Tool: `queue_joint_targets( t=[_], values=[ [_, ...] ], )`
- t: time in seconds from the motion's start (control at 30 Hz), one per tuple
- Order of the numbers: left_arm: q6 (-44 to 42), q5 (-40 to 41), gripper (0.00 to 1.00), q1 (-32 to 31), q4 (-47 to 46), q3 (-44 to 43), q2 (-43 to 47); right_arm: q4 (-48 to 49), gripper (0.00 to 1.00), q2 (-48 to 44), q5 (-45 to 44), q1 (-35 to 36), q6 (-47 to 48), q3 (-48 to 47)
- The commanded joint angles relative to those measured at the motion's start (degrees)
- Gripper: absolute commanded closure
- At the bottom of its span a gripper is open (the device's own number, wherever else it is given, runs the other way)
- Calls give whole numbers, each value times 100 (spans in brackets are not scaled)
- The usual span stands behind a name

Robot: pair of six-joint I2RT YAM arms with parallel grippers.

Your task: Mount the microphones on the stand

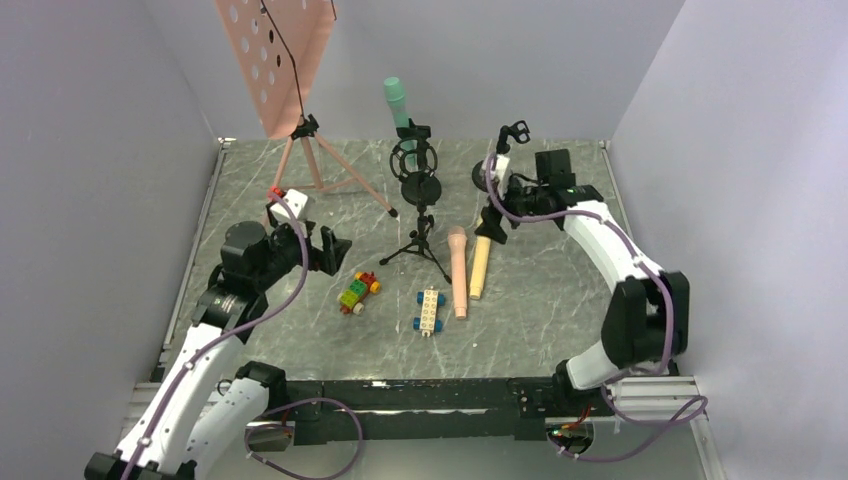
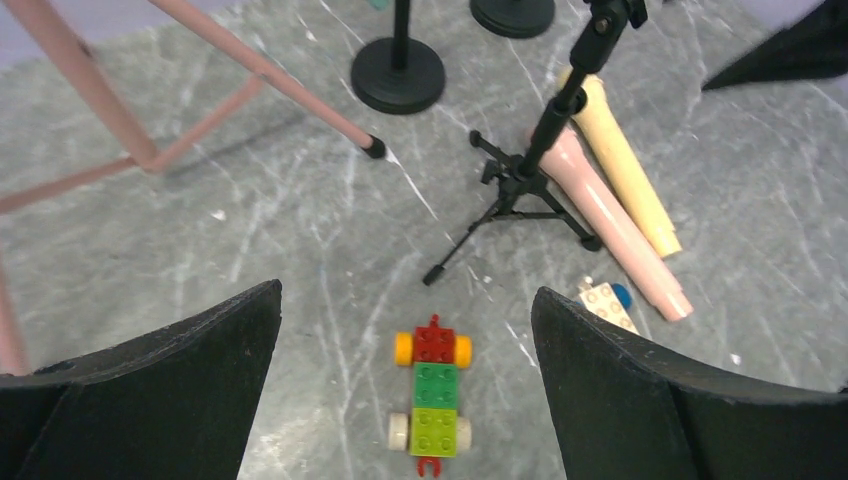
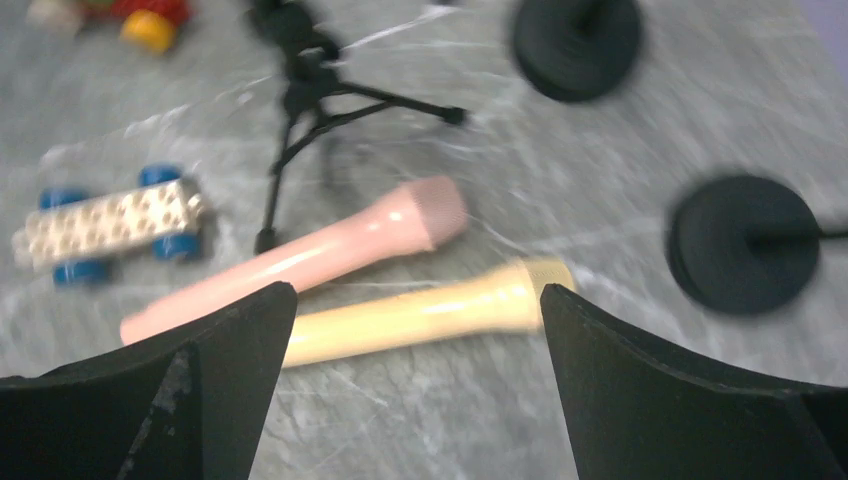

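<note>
Next, my right gripper turns and lowers astride the handle near the head (image 1: 484,242) (image 3: 465,308), since the tan-yellow microphone runs lengthwise from finger to finger.
A mint green microphone (image 1: 396,104) stands upright in the clip of a round-based stand (image 1: 420,188) at the back. The salmon pink microphone (image 1: 458,272) (image 3: 300,258) and the tan-yellow microphone (image 1: 479,268) (image 3: 430,312) lie side by side on the table. Next to them is a small black tripod stand (image 1: 424,238) (image 2: 522,185). A second round-based stand (image 1: 487,176) with a bare clip (image 1: 515,130) is at the back right. My right gripper (image 1: 493,222) (image 3: 415,370) hovers open just above the tan microphone's head end, nothing between its fingers. My left gripper (image 1: 318,250) (image 2: 405,380) is open above a toy-brick car (image 2: 432,392).
A pink perforated music stand (image 1: 275,60) on tripod legs (image 1: 318,172) occupies the back left. A white brick car with blue wheels (image 1: 429,311) (image 3: 110,224) lies left of the pink microphone. Grey walls close in the marble table (image 1: 560,320) on three sides.
</note>
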State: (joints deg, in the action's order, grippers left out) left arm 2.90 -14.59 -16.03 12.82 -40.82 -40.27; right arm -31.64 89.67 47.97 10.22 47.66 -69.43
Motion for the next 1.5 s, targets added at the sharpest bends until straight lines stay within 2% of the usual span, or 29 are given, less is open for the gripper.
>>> queue_joint_targets(
  t=[0.0,0.1,0.17,0.23,0.3,0.5,0.53,0.6,0.73,0.93,1.47],
  values=[
    [668,-724,1,28,-239,-282,-389,1362,0,-646,-2254,-299,-3441,234],
    [977,-823,1,25,-208,-301,-565,729,0,-407,-956,-432,-3713,157],
    [1236,-682,1,21,-131,-277,-519,1367,1,-550,-774,-426,-4161,650],
    [1617,-591,1,-29,-181,-129,-352,2318,3,-906,-1357,-418,-4636,1408],
    [1958,-300,1,-332,-269,95,-165,2505,5,-968,-1925,-427,-5024,1641],
    [2565,2775,1,-2714,79,332,-87,2530,11,-413,-3001,-305,-6230,1645],
    [2647,3095,1,-3044,167,337,-151,2475,11,-282,-3250,-194,-6350,1594],
    [2742,3478,1,-3282,258,323,-284,2287,10,-2,-3869,97,-6596,1412],
    [2733,3615,1,-3395,159,303,-451,1846,6,600,-4967,597,-7012,902],
    [2681,3630,1,-3420,88,357,-435,1881,7,794,-5515,700,-7207,1001],
    [2697,3626,1,-3417,91,560,-142,1836,35,1267,-5381,771,-7451,1029]
  ],
)
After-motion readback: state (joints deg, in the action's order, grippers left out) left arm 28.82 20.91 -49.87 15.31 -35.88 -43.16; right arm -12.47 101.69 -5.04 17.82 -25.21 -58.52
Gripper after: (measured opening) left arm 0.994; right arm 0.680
